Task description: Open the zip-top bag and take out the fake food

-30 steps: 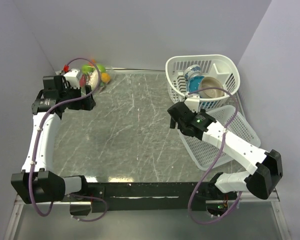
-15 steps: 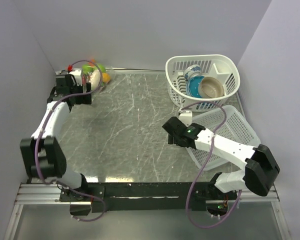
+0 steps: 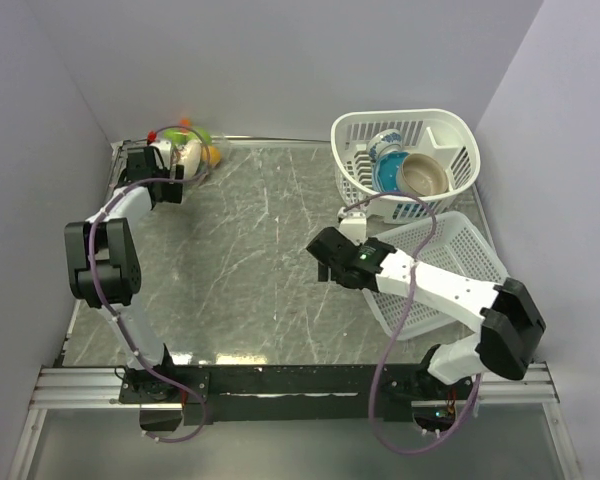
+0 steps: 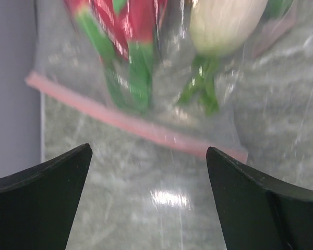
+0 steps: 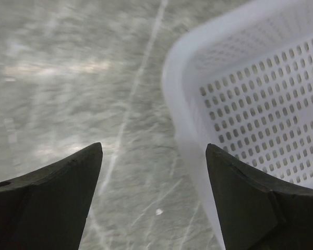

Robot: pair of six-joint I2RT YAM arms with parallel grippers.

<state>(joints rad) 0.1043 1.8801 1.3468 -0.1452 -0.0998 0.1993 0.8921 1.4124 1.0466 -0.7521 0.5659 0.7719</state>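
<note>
Loose clear plastic (image 4: 185, 122) lies between the bag's pinkish zip and the cream oblong's green end. My left gripper will lower past the zip first to get onto it.
The clear zip-top bag (image 3: 188, 152) lies in the far left corner of the table, filled with fake food (image 3: 202, 145). In the left wrist view its pinkish zip strip (image 4: 141, 127) runs just ahead of my fingers, with red and green pieces (image 4: 126, 31) and a cream oblong (image 4: 221, 21) behind it. My left gripper (image 3: 163, 170) is open and empty, right in front of the bag's mouth (image 4: 148, 156). My right gripper (image 3: 325, 258) is open and empty astride the rim of the rectangular basket (image 5: 154, 151).
A rectangular white slotted basket (image 3: 450, 265) lies tilted at the right, its rim (image 5: 198, 104) close to my right fingers. A round white basket (image 3: 405, 160) behind it holds a blue-patterned cup (image 3: 385, 155) and a tan bowl (image 3: 425, 175). Walls stand close on the left and behind.
My left arm has reached further toward the far left corner, up to the bag. My right gripper has moved left, toward the middle of the table.
</note>
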